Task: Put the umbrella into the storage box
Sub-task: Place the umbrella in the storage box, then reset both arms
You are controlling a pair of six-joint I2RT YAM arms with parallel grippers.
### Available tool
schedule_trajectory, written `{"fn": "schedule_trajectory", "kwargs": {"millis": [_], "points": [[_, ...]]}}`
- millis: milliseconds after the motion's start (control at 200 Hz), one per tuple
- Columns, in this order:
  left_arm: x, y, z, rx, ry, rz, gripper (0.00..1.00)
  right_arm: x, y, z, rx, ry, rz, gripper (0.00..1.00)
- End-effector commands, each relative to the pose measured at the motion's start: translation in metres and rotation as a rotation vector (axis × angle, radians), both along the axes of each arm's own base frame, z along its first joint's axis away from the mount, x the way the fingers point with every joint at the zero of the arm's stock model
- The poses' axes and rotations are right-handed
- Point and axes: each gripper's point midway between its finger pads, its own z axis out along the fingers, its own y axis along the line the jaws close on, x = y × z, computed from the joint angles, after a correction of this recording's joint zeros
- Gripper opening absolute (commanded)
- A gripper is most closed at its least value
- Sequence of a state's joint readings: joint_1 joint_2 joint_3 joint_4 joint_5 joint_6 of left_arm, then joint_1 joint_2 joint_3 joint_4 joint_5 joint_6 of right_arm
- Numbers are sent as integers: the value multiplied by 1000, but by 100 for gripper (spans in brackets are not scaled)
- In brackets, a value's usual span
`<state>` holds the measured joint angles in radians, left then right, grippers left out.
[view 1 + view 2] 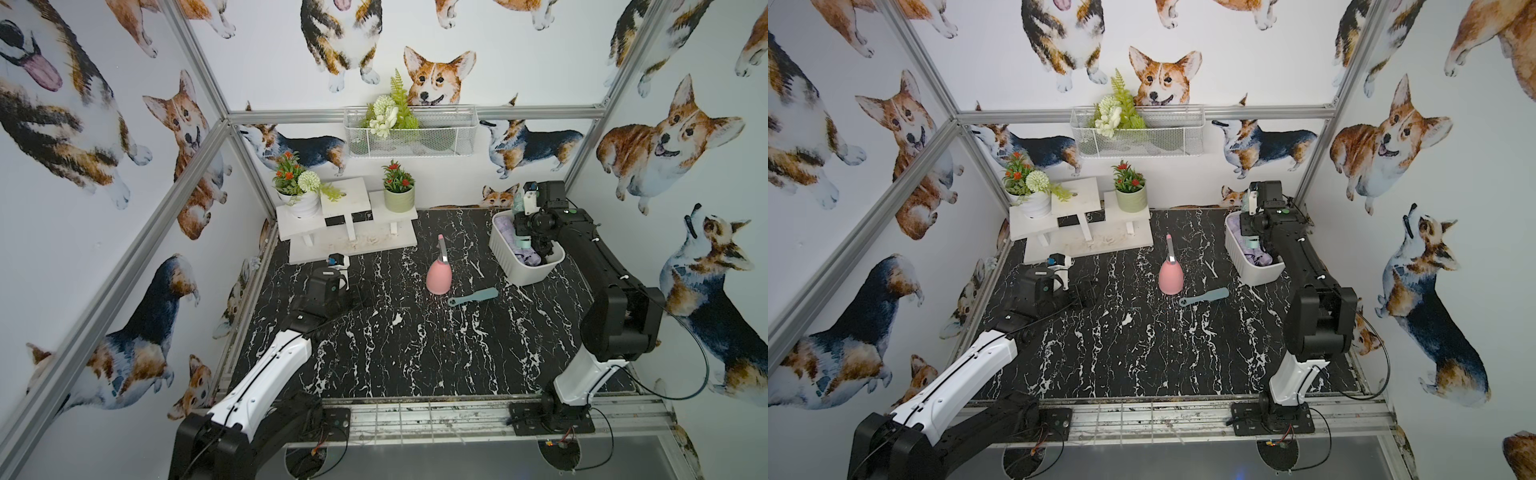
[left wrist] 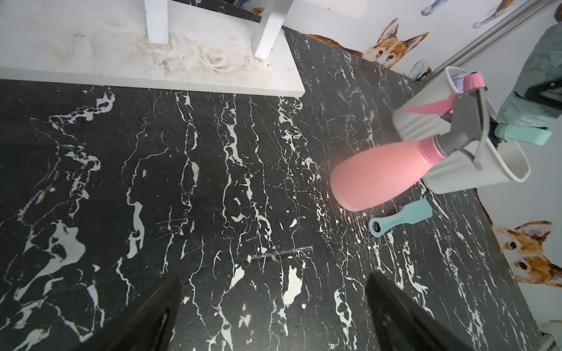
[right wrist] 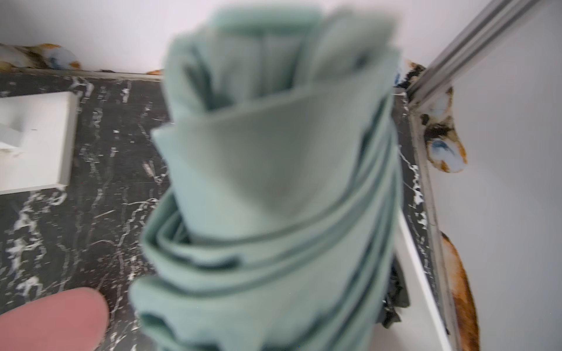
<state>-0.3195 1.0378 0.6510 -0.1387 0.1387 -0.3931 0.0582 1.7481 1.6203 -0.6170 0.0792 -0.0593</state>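
Lilac fabric lies along the box's side by the spray bottle. I should next move my right gripper slightly over the space beside that fabric and release the umbrella.
The umbrella, folded and sage green with a mint handle, stands roughly upright over the storage box. That box is a white ribbed tub at the back right of the black marble table in both top views. My right gripper is shut on the umbrella; the fabric hides its fingers in the right wrist view. Its green top rises above the box, and lilac and purple fabric lies inside. My left gripper hangs open above bare table at the left, holding nothing.
A pink spray bottle stands mid-table, with a teal brush lying beside it, both left of the box. A white stepped shelf with potted plants sits at the back left. A wire basket hangs on the back wall.
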Motion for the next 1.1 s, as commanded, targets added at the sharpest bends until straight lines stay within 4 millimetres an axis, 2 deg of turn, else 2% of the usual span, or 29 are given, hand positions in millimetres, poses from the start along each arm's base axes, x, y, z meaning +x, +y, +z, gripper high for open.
{"fn": "schedule_trajectory", "kwargs": {"millis": [0,130,215,250,355,450,516,551,606,731,881,926,941,1056,1096], "points": [[10,-2,7,8,-41,-7,100,1,-22,4,-159,11,-26,15],[16,-6,1,6,-24,-19,100,3,-30,-3,-236,46,-7,16],[18,-9,-3,5,-8,-28,100,4,-32,-15,-266,86,6,21],[19,-10,-4,3,-3,-30,100,4,-33,-20,-276,99,8,26],[21,-10,-7,7,5,-29,100,8,-38,-33,-312,130,1,51],[23,-8,-8,19,6,-17,100,14,-39,-39,-311,141,-5,61],[24,-7,-9,28,4,-11,100,15,-38,-39,-294,137,-14,62],[25,-6,-9,31,4,-9,100,15,-37,-37,-279,130,-17,67],[26,-5,-9,36,2,-2,100,14,-34,-33,-250,112,-19,68],[31,1,-8,66,-9,29,100,3,-31,-8,-179,13,-49,69],[42,23,0,160,-82,125,100,-24,-21,18,3,-173,-73,69],[46,33,3,199,-109,161,100,-33,-16,18,60,-225,-63,69],[47,36,4,212,-118,174,100,-34,-15,24,74,-261,-66,69],[56,64,8,268,-173,277,100,-54,-4,23,178,-391,-43,68],[58,75,8,267,-185,308,100,-63,-2,18,203,-423,-41,68]]}}
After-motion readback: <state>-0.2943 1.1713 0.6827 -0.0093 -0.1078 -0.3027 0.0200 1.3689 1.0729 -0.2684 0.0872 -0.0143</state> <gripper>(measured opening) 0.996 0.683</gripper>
